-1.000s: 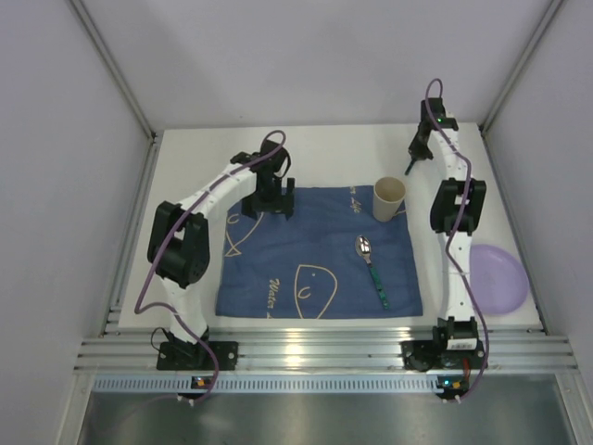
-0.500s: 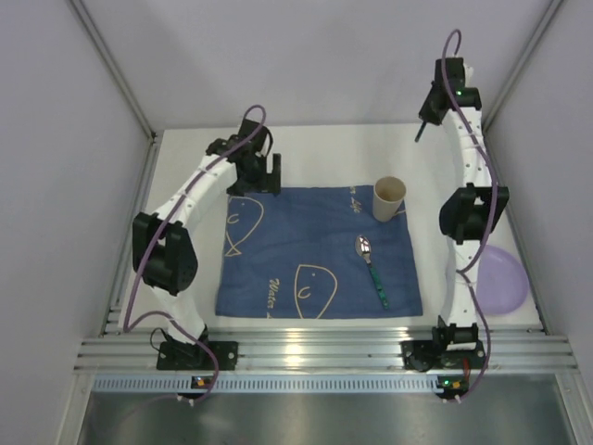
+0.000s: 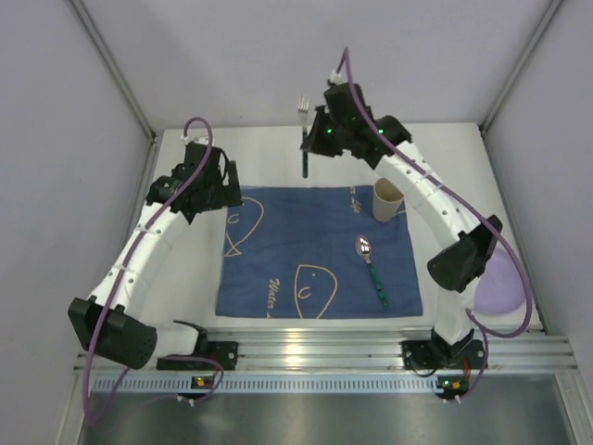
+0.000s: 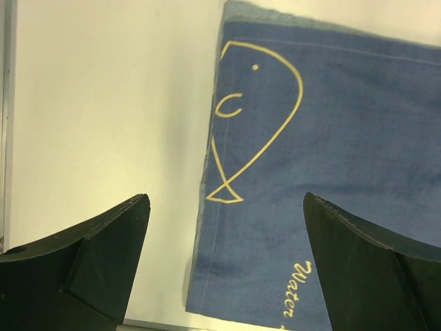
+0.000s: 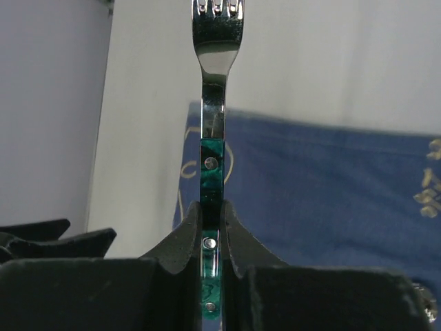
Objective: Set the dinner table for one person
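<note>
My right gripper moves back and down next to release the fork (image 3: 303, 130) on the open cloth beside the Water lettering, since that cloth lies below it, nearer my base.
My right gripper (image 3: 309, 141) is shut on the green handle of a fork (image 3: 303, 130) and holds it in the air, tines up, over the back left edge of the blue cloth (image 3: 306, 250). In the right wrist view the fork (image 5: 212, 103) stands upright between my closed fingers (image 5: 210, 207). My left gripper (image 3: 225, 185) is open and empty, above the left edge of the cloth; its view shows the cloth (image 4: 324, 138) and white dinner table (image 4: 103, 103) below the spread jaws (image 4: 226, 200). A green-handled spoon (image 3: 371, 264) lies on the cloth.
A beige cup (image 3: 389, 199) stands at the cloth's back right corner. A purple plate (image 3: 505, 283) sits at the table's right edge, partly behind my right arm. White table (image 3: 185, 278) shows left of the cloth. Walls enclose the table.
My right arm has swung left from the back right corner with the fork to above the cloth's back edge. My left gripper has drawn back left, off the cloth.
</note>
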{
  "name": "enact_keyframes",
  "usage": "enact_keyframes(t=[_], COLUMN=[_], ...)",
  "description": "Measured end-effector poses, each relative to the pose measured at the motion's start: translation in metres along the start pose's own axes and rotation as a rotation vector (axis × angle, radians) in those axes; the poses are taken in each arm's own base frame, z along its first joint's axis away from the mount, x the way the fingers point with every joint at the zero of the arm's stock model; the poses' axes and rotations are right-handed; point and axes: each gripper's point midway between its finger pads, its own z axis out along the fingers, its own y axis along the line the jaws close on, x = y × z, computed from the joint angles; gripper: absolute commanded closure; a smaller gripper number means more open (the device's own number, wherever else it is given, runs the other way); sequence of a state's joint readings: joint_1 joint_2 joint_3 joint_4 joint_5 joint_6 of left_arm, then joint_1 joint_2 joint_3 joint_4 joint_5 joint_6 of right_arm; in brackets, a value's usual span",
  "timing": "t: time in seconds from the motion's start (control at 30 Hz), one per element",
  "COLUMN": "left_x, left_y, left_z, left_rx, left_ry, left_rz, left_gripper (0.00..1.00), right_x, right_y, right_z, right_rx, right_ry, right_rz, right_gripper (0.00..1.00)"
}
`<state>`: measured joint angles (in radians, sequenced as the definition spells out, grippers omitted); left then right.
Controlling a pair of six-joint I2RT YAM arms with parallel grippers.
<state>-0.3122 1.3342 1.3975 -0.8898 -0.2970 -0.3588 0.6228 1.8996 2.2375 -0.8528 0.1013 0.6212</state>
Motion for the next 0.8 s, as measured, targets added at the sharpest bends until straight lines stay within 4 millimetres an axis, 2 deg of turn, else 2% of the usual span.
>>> enact_keyframes(t=[0.2, 0.27, 0.4, 0.57, 0.7, 0.8], left_x=[0.034, 0.04, 0.038, 0.037, 0.04, 0.043], left_y=[0.02, 0.025, 0.03, 0.035, 0.038, 0.039], left_z=[-0.004, -0.011, -0.029, -0.044, -0.051, -0.057], left_rx=[-0.046, -0.045, -0.027, -0.024, -0.026, -0.018], left_ry=[0.024, 0.019, -0.032, -0.065, -0.066, -0.062], left_rz=[-0.005, -0.013, -0.041, -0.066, -0.093, -0.109], left_gripper=[0.02, 0.02, 0.01, 0.02, 0.02, 0.02], right_x=[0.159, 0.2, 0.246, 0.282, 0.32, 0.357], right_y=[0.027, 0.031, 0.042, 0.055, 0.071, 0.066], right_z=[0.038, 0.044, 0.057, 0.067, 0.06, 0.047], right_rx=[-0.064, -0.069, -0.093, -0.099, -0.107, -0.072], right_ry=[0.379, 0.49, 0.605, 0.687, 0.758, 0.818], right_rz=[0.08, 0.122, 0.218, 0.315, 0.336, 0.371], right_gripper=[1.0, 1.0, 1.0, 1.0, 1.0, 1.0])
